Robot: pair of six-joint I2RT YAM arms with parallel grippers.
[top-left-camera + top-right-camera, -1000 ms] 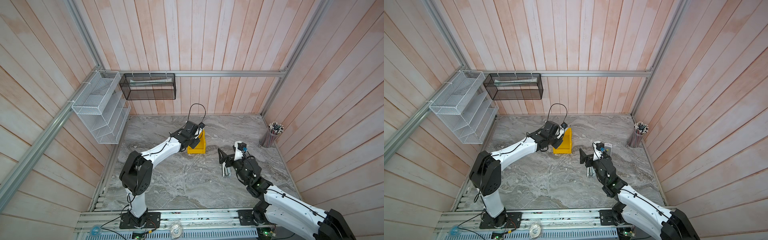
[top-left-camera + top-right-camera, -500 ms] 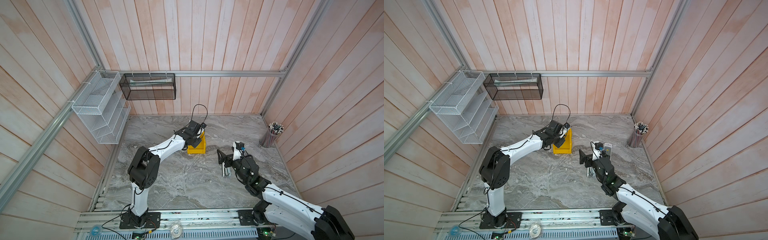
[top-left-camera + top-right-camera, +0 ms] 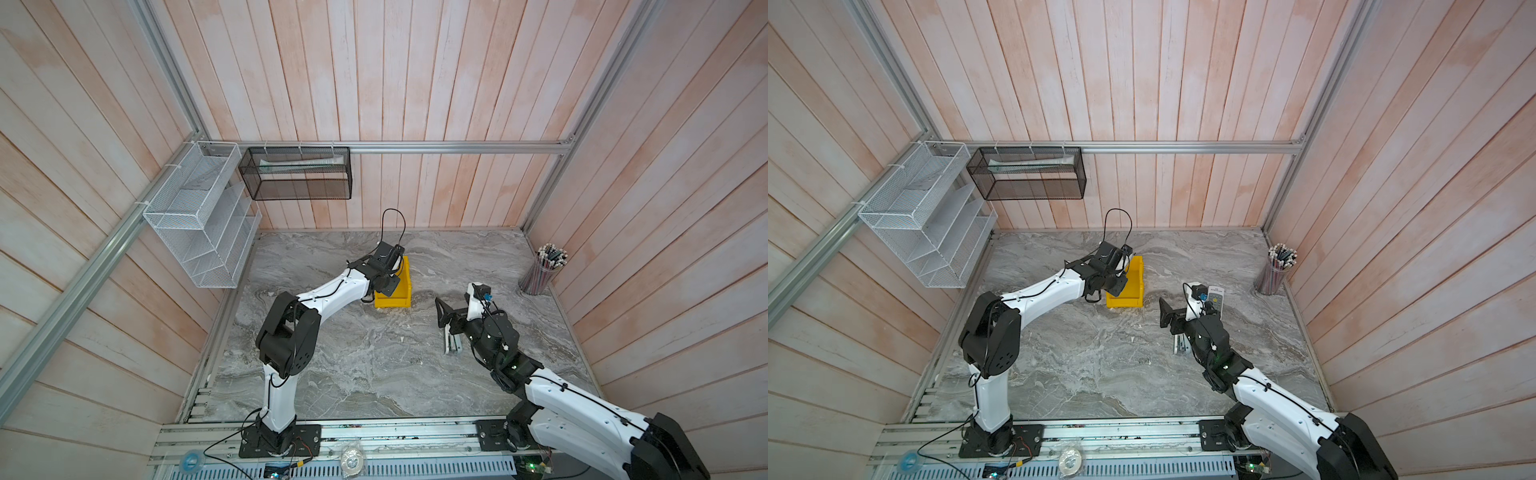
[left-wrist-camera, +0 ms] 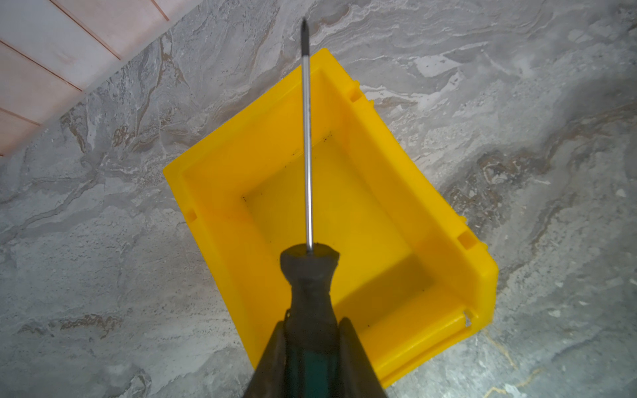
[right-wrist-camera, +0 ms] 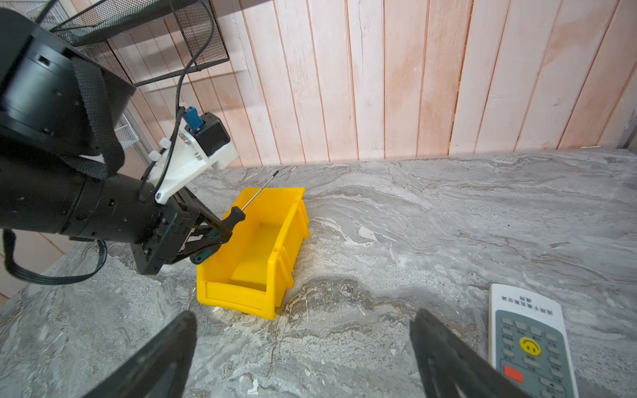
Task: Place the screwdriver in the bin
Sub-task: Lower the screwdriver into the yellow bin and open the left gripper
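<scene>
The left gripper should next lower the screwdriver into the yellow bin (image 3: 401, 297) and let go of the screwdriver's handle, since the bottom of the empty bin is below the gripper.
The screwdriver (image 4: 307, 138) has a dark green-and-black handle and a thin shaft. My left gripper (image 4: 312, 330) is shut on the handle. It holds the tool above the yellow bin (image 4: 431, 206), with the shaft running diagonally across the bin and the tip past the far rim. The right wrist view shows the screwdriver (image 5: 234, 217) tilted tip-up over the bin (image 5: 255, 248), clear of the bin floor. In both top views the left gripper (image 3: 388, 278) (image 3: 1115, 276) covers part of the bin (image 3: 401, 297) (image 3: 1131, 291). My right gripper (image 5: 303, 327) (image 3: 448, 318) hangs open and empty, to the right of the bin.
A white-grey bar (image 3: 451, 345) lies under the right arm. A white remote (image 5: 531, 344) (image 3: 1217, 297) lies beside that gripper. A cup of pencils (image 3: 542, 270) stands at the right wall. A black mesh basket (image 3: 299, 174) and a white wire rack (image 3: 199, 220) hang on the walls.
The left arm's elbow has swung inward, while its gripper has stayed over the bin with the screwdriver. The right arm has barely moved.
</scene>
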